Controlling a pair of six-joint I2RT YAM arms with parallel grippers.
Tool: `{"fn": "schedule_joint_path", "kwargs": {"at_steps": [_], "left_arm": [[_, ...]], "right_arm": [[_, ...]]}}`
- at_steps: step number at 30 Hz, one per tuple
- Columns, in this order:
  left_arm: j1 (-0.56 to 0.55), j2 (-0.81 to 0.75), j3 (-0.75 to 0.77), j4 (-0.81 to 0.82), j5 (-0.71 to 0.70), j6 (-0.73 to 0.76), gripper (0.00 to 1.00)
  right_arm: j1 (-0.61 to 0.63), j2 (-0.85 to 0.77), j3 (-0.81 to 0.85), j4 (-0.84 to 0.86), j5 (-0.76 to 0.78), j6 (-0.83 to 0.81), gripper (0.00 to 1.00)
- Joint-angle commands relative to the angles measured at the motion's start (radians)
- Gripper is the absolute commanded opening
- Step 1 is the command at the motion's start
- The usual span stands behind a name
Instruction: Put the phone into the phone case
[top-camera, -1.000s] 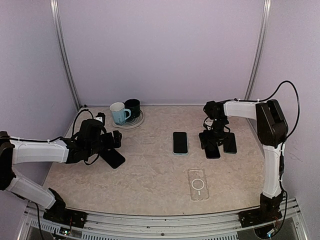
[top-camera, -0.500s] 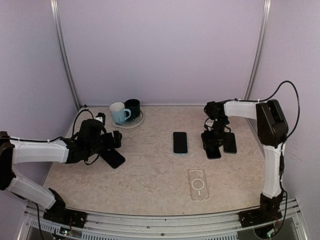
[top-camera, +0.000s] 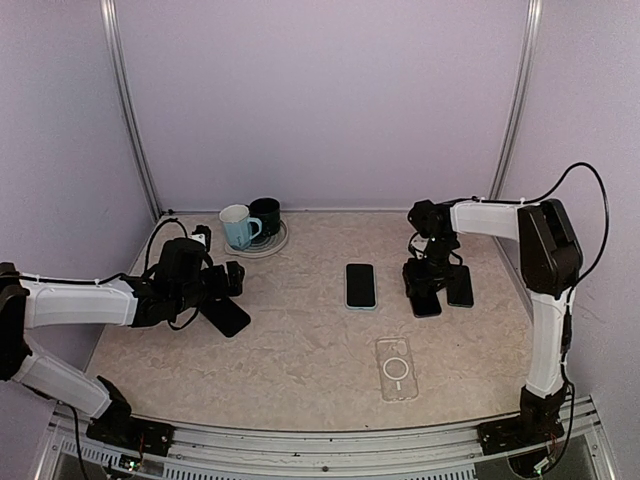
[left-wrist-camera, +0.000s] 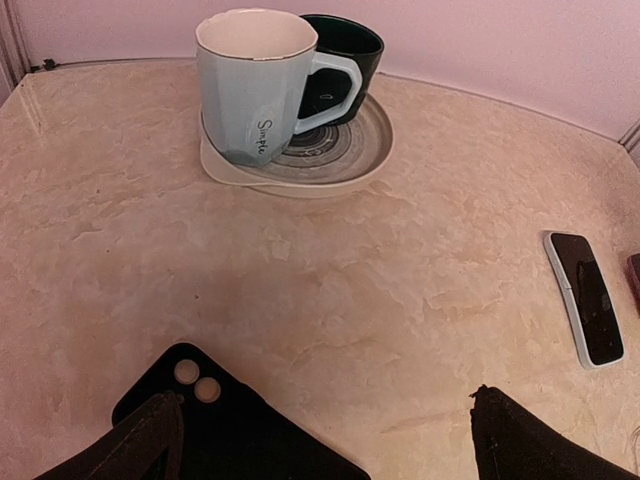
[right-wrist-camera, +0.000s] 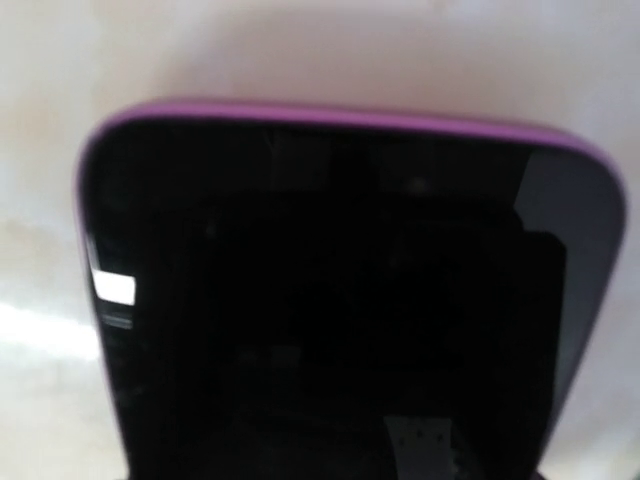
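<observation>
The purple-rimmed phone is in the robot's right gripper and should next be carried back over the clear phone case (top-camera: 396, 367) and released, as the case lies nearer the robot's base than the gripper.
A dark phone with a purple rim (right-wrist-camera: 340, 290) fills the right wrist view from very close. In the top view my right gripper (top-camera: 425, 282) points down onto this phone (top-camera: 426, 304), beside a second dark phone (top-camera: 460, 288); its jaws are hidden. A light-edged phone (top-camera: 360, 285) lies at the table's middle and shows in the left wrist view (left-wrist-camera: 585, 297). A clear phone case (top-camera: 396, 367) lies near the front. My left gripper (top-camera: 232, 280) is open and empty over a black phone case (top-camera: 229, 317), whose camera holes show in the left wrist view (left-wrist-camera: 225, 425).
A light blue mug (top-camera: 237, 226) and a dark mug (top-camera: 266, 214) stand on a plate (top-camera: 270, 245) at the back left; they also show in the left wrist view (left-wrist-camera: 255, 85). A vertical rail (top-camera: 130, 110) stands behind them.
My right gripper has shifted slightly over the purple-rimmed phone. The left arm has not moved.
</observation>
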Motion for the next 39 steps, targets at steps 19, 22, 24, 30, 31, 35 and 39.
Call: {"fn": "schedule_joint_path", "kwargs": {"at_steps": [19, 22, 24, 30, 31, 35, 39], "left_arm": [[-0.632, 0.252, 0.145, 0.026, -0.068, 0.528, 0.88], [-0.633, 0.274, 0.152, 0.016, -0.044, 0.491, 0.88], [-0.634, 0.267, 0.145, 0.023, -0.031, 0.478, 0.88], [-0.634, 0.231, 0.123, 0.036, -0.048, 0.479, 0.88], [-0.634, 0.23, 0.124, 0.035, -0.051, 0.481, 0.88], [-0.634, 0.234, 0.127, 0.03, -0.055, 0.486, 0.88], [-0.634, 0.241, 0.126, 0.036, -0.055, 0.489, 0.88]], "right_arm": [[0.612, -0.556, -0.534, 0.296, 0.308, 0.589, 0.51], [0.685, -0.542, -0.549, 0.252, 0.359, 0.675, 0.51], [0.722, -0.538, -0.55, 0.224, 0.388, 0.724, 0.5], [0.753, -0.54, -0.596, 0.224, 0.392, 0.794, 0.5], [0.753, -0.543, -0.603, 0.229, 0.393, 0.797, 0.5], [0.753, -0.55, -0.616, 0.216, 0.395, 0.804, 0.5], [0.754, -0.56, -0.636, 0.229, 0.376, 0.794, 0.49]]}}
